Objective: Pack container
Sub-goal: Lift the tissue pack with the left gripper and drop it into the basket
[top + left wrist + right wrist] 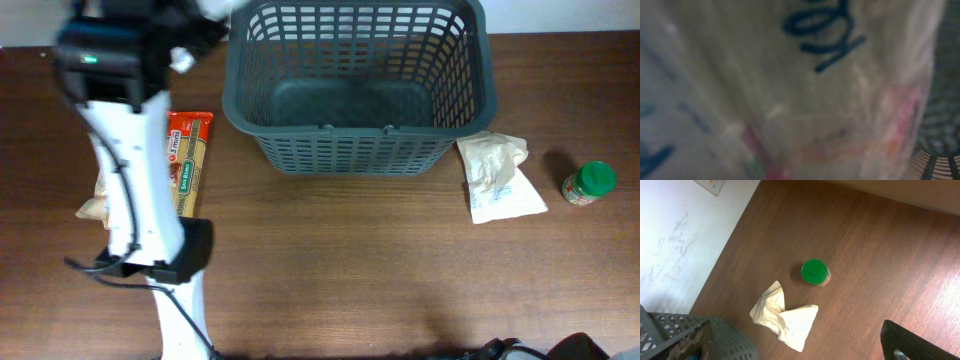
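Observation:
The empty bottom of the basket is below the left gripper and to its right in the overhead view, so the robot will take the tissue pack that way, lower it and let it go.
The dark grey basket (350, 150) stands at the back middle of the table, with nothing visible inside it. My left arm reaches to the basket's left rim, and my left gripper (203, 32) is blurred there. In the left wrist view a clear plastic bag with dark writing (790, 85) fills the frame right at the camera. The fingers are hidden behind it, and basket lattice (940, 160) shows at the lower right. Both dark fingers of my right gripper show, wide apart, high above the table with nothing between them.
A crumpled white paper packet (497, 175) (785, 317) lies right of the basket (720, 340). A green-lidded jar (590, 183) (814, 272) stands further right. A red and orange pasta pack (188, 160) and a beige bag (95, 205) lie at the left beside my left arm.

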{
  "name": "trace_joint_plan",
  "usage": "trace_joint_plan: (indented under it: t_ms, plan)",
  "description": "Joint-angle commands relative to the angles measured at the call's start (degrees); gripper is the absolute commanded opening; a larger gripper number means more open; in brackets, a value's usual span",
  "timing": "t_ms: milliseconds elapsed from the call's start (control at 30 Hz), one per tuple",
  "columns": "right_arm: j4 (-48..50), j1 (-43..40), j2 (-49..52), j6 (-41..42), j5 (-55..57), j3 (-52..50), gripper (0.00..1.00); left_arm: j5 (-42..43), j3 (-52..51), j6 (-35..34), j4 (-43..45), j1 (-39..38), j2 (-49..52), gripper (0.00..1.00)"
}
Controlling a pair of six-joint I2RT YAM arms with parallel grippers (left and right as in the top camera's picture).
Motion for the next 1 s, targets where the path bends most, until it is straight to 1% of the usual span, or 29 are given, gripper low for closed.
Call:
trace_joint_plan:
  t_ms: [0, 67, 133, 200, 300, 400, 533, 667, 700, 733, 767, 800, 833, 900, 933, 967]
  plan:
    - [0.0, -0.3, 0.0, 0.5, 0.7, 0.4, 0.99, 7.1, -2.6, 25.0, 1.3, -7.2, -0.2, 0.02]
    - [0.0, -0.3, 0.0, 0.5, 0.7, 0.4, 0.99, 8.6, -6.0, 25.5, 4.5, -9.2, 0.7, 0.02]
    - [0.0, -0.3, 0.0, 0.5, 0.7, 0.4, 0.99, 9.3, -12.0, 25.6, 9.8, -10.9, 3.1, 0.02]
    - [0.0, -0.3, 0.0, 0.5, 0.7, 0.4, 0.99, 9.6, -15.8, 26.2, 12.9, -11.2, 5.3, 0.02]
    - [0.0, -0.3, 0.0, 0.5, 0.7, 0.4, 0.99, 9.6, -19.9, 28.1, 14.7, -11.3, 8.9, 0.02]
    - [0.0, -0.3, 0.0, 0.5, 0.7, 0.4, 0.99, 7.3, -21.7, 28.0, 15.3, -11.3, 12.1, 0.02]
    - [0.0, -0.3, 0.0, 0.5, 0.7, 0.4, 0.99, -1.3, -21.8, 25.1, 16.3, -11.3, 17.5, 0.02]
    - [0.0, -0.3, 0.0, 0.5, 0.7, 0.4, 0.99, -3.1, -21.8, 24.3, 18.0, -11.3, 20.3, 0.02]
    - [0.0, -0.3, 0.0, 0.5, 0.7, 0.4, 0.99, -3.1, -21.8, 24.1, 18.3, -11.3, 20.6, 0.05]
    - [0.0, -0.3, 0.0, 0.5, 0.7, 0.4, 0.99, -3.1, -21.8, 23.8, 18.3, -11.3, 20.6, 0.11]
    - [0.0, -0.3, 0.0, 0.5, 0.7, 0.4, 0.99, -3.1, -21.8, 23.4, 18.3, -11.3, 20.6, 0.22]
    - [0.0, -0.3, 0.0, 0.5, 0.7, 0.4, 0.99, -3.5, -21.8, 22.8, 18.5, -11.3, 20.5, 0.38]
    - [0.0, -0.3, 0.0, 0.5, 0.7, 0.4, 0.99, -3.9, -21.7, 22.1, 18.7, -11.3, 20.3, 0.99]
    - [0.0, -0.3, 0.0, 0.5, 0.7, 0.4, 0.99, -3.6, -21.6, 18.3, 18.7, -11.3, 19.2, 0.99]
    - [0.0, -0.3, 0.0, 0.5, 0.7, 0.4, 0.99, -2.6, -21.6, 15.2, 18.7, -11.3, 17.9, 0.99]
    - [0.0, -0.3, 0.0, 0.5, 0.7, 0.4, 0.99, 0.4, -21.6, 12.1, 18.7, -11.3, 15.8, 0.99]
